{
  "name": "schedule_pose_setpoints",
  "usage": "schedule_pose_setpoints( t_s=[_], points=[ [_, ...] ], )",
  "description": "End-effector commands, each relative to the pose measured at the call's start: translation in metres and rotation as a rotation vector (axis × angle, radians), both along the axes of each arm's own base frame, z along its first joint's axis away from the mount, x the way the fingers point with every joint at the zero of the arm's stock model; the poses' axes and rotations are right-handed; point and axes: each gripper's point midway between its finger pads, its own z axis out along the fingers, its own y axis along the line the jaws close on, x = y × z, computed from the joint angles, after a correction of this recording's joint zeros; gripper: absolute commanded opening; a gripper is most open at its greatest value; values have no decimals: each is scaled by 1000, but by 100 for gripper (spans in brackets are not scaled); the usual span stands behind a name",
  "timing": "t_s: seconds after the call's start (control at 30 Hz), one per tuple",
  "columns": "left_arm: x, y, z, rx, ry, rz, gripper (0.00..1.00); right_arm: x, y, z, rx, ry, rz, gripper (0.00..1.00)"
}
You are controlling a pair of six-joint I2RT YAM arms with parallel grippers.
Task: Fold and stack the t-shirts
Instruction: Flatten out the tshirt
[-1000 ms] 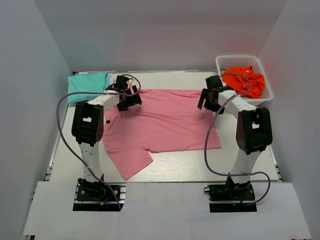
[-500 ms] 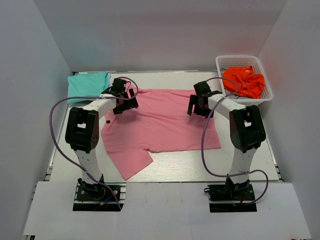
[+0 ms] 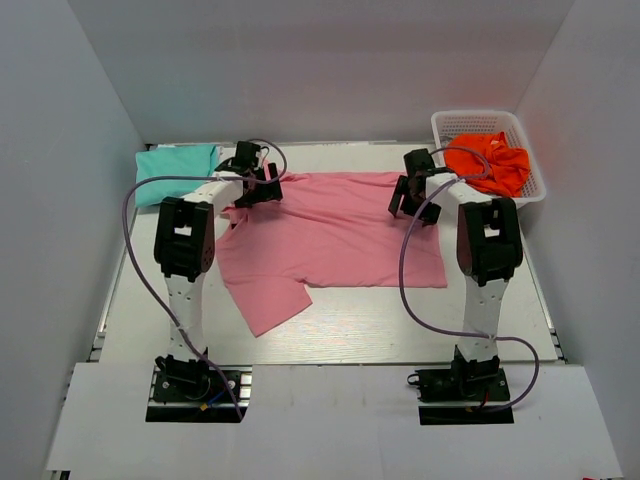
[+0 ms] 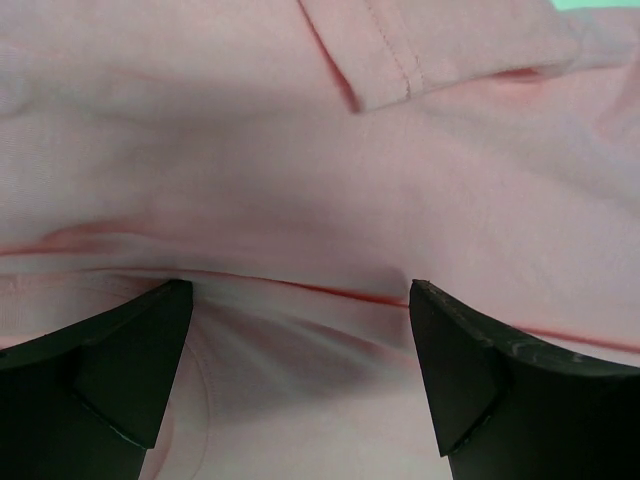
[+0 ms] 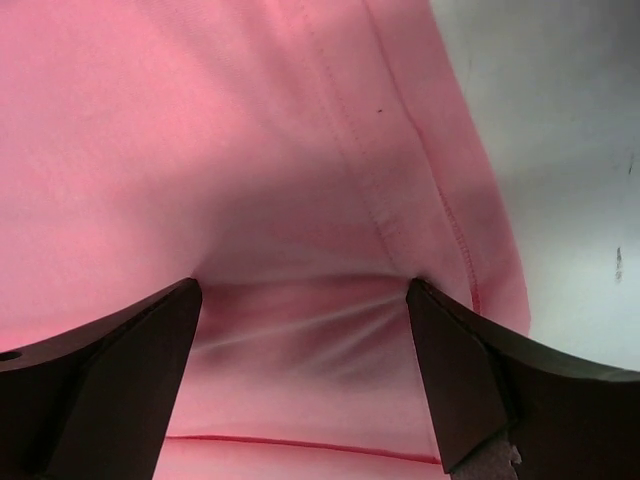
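Note:
The robot's left gripper will first lift off the cloth, then move back and lower to get to the near sleeve's nearest corner, because that sleeve still sticks out.
The light pink t-shirt (image 3: 330,235) lies spread flat on the table, with one sleeve (image 3: 272,308) pointing to the near left. My left gripper (image 3: 262,188) rests on its far left part near the collar. My right gripper (image 3: 415,200) rests on its far right edge. In the left wrist view the jaws (image 4: 300,330) stand apart, with pink cloth (image 4: 320,180) pulled taut between the fingertips. The right wrist view shows the same: the jaws (image 5: 303,320) are apart, tips pressed into the shirt (image 5: 250,150) near its hem. The teal t-shirt (image 3: 176,165) lies folded at the far left.
A white basket (image 3: 487,120) holding an orange garment (image 3: 490,160) stands at the far right corner. White walls enclose the table on three sides. Bare table (image 5: 560,150) shows beside the shirt's right hem.
Both grippers have shifted toward the back of the table. The pink shirt has slid back and slightly right with them, and its near sleeve has drawn in.

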Motion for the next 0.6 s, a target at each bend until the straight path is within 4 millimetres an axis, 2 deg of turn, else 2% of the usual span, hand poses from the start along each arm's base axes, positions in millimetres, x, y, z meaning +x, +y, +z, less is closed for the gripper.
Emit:
schedule_pose_setpoints(
  t_s=[0.0,0.03,0.1,0.13,0.17,0.2,0.23,0.27,0.3,0.33,0.37,0.4,0.43,0.47,0.5,0.53,0.57],
  points=[
    [8,-10,0,-11,-11,-97,100,12,3,3,-17,-23,128,90],
    [19,-12,15,-17,-46,-97,100,21,12,11,27,-63,167,90],
    [19,-12,23,-9,-38,-105,100,29,24,28,59,-106,228,90],
    [20,-12,34,-12,-58,-105,100,33,28,48,53,-157,256,90],
    [20,-17,59,-13,-106,-111,100,34,32,55,46,-180,282,90],
    [18,-17,70,-15,-123,-111,100,35,39,62,49,-210,303,90],
    [9,-18,74,-6,-118,-114,100,32,39,86,55,-264,317,90],
    [5,-17,85,-9,-135,-114,100,27,41,88,58,-283,323,90],
    [-4,-17,113,-28,-170,-112,100,29,43,112,61,-359,323,90],
    [-19,-15,109,-44,-134,-87,100,19,45,108,89,-355,337,90],
    [-29,-13,114,-56,-125,-70,100,5,44,126,111,-399,337,90],
    [-41,-13,117,-76,-111,-59,100,4,43,134,120,-436,327,90],
    [-66,-13,121,-121,-83,-34,100,-7,40,124,129,-414,310,90],
    [-83,-18,119,-149,-60,-31,100,-22,36,136,157,-437,268,90],
    [-99,-18,114,-181,-32,-14,100,-30,34,133,165,-430,255,90],
    [-132,-22,87,-228,64,32,100,-43,31,121,177,-397,227,90],
    [-152,-20,96,-263,66,55,100,-58,23,123,188,-398,170,90]
  ],
)
